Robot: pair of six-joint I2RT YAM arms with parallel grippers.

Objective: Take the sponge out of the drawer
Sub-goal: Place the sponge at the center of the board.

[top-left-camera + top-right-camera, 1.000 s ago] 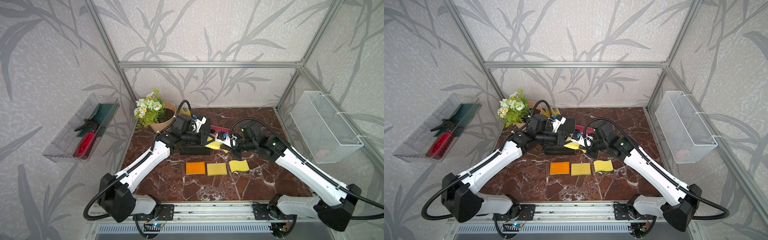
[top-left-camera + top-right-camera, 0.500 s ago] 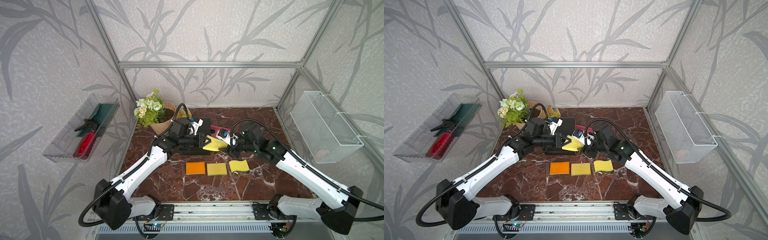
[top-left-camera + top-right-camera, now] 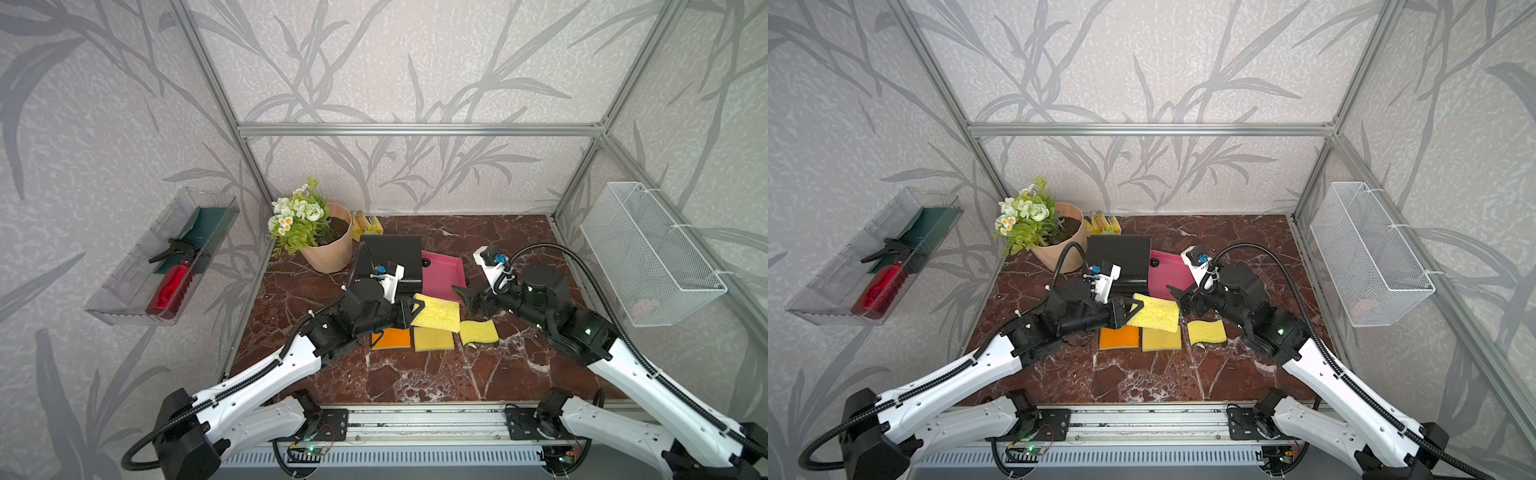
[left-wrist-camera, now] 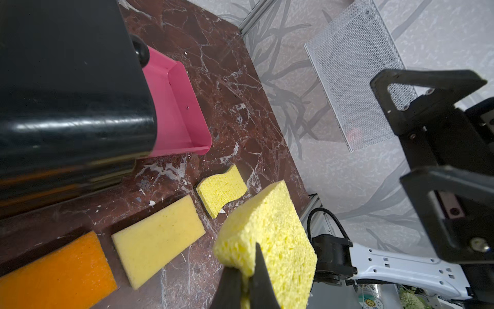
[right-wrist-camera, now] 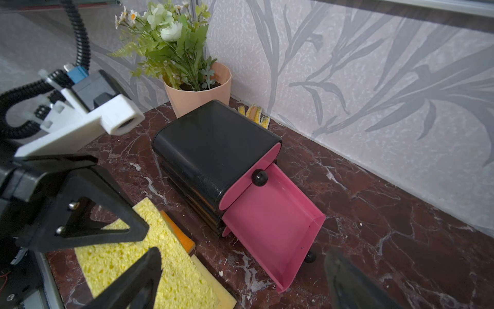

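The near marble by the wavy yellow sponge is empty, so the left gripper will move back and down to it next and let go of the porous sponge there.
A porous yellow sponge point(image 3: 438, 311) point(image 3: 1154, 318) hangs in the air in front of the black drawer cabinet point(image 3: 390, 257). My left gripper point(image 3: 415, 311) point(image 4: 247, 267) is shut on the sponge's point(image 4: 270, 235) left edge. My right gripper point(image 3: 468, 299) point(image 5: 242, 252) stands open just right of the sponge point(image 5: 128, 256), not touching it. The pink drawer point(image 3: 442, 274) point(image 5: 272, 222) is pulled out to the right of the cabinet, and its inside shows bare.
On the marble in front of the cabinet lie an orange sponge point(image 3: 390, 338), a pale yellow one point(image 3: 432, 338) and a wavy yellow one point(image 3: 478, 332). A flower pot point(image 3: 328, 245) stands back left. A wire basket point(image 3: 648, 253) hangs right, a clear tray point(image 3: 166, 257) left.
The sponge has passed from my right gripper to my left: the left shut on it, the right opened and drew back a little. The left arm has come forward with the sponge.
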